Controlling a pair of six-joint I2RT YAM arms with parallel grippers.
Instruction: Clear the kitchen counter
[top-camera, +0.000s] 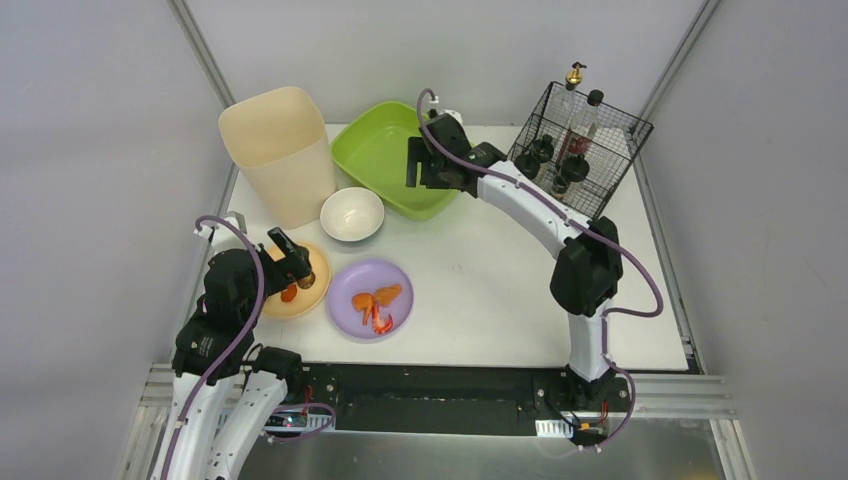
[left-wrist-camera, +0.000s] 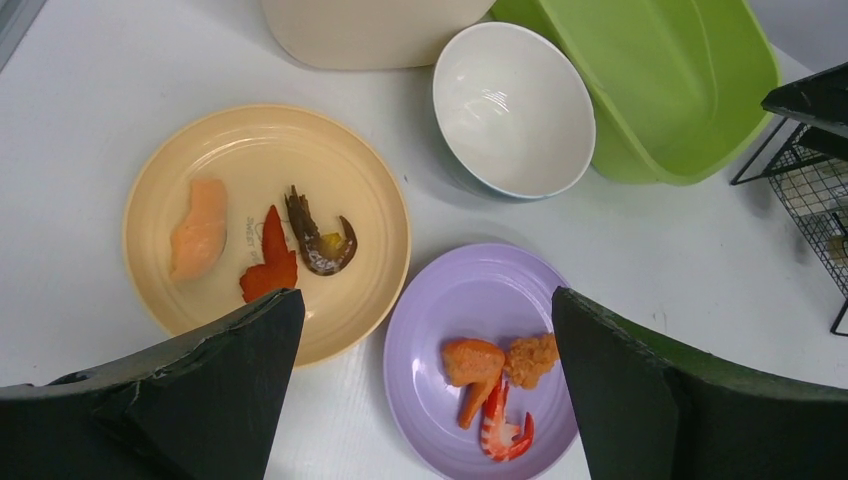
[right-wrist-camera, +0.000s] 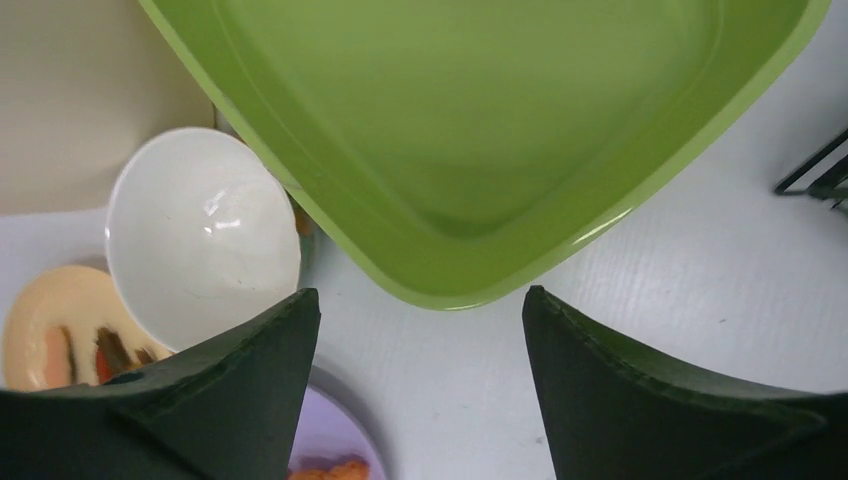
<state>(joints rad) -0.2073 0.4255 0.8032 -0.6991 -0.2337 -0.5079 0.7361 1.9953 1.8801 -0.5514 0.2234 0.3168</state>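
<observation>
The tray's edge by the bowl slants in my right gripper's wrist view, so I need to turn my right gripper and bring it down onto the tray's near corner rim (top-camera: 406, 213) (right-wrist-camera: 400, 288), which is below it.
The white kitchen counter (top-camera: 500, 270) holds a yellow plate (top-camera: 275, 310) with food scraps (left-wrist-camera: 270, 265), a purple plate (top-camera: 350, 280) with an orange piece (left-wrist-camera: 472, 365) and a shrimp (left-wrist-camera: 503, 428), and an empty white bowl (top-camera: 351, 213). My left gripper (top-camera: 300, 268) is open and empty above the yellow plate's right side; in its wrist view (left-wrist-camera: 425, 300) both plates lie below it. My right gripper (top-camera: 415, 165) is open and empty over the near edge of the green tray (top-camera: 375, 150); its wrist view (right-wrist-camera: 420, 295) looks down on the tray rim (right-wrist-camera: 450, 295) and the bowl (right-wrist-camera: 200, 230).
A tall beige bin (top-camera: 278, 150) stands at the back left, touching the green tray's corner. A black wire rack (top-camera: 585, 150) with bottles stands at the back right. Grey metal framing edges the counter.
</observation>
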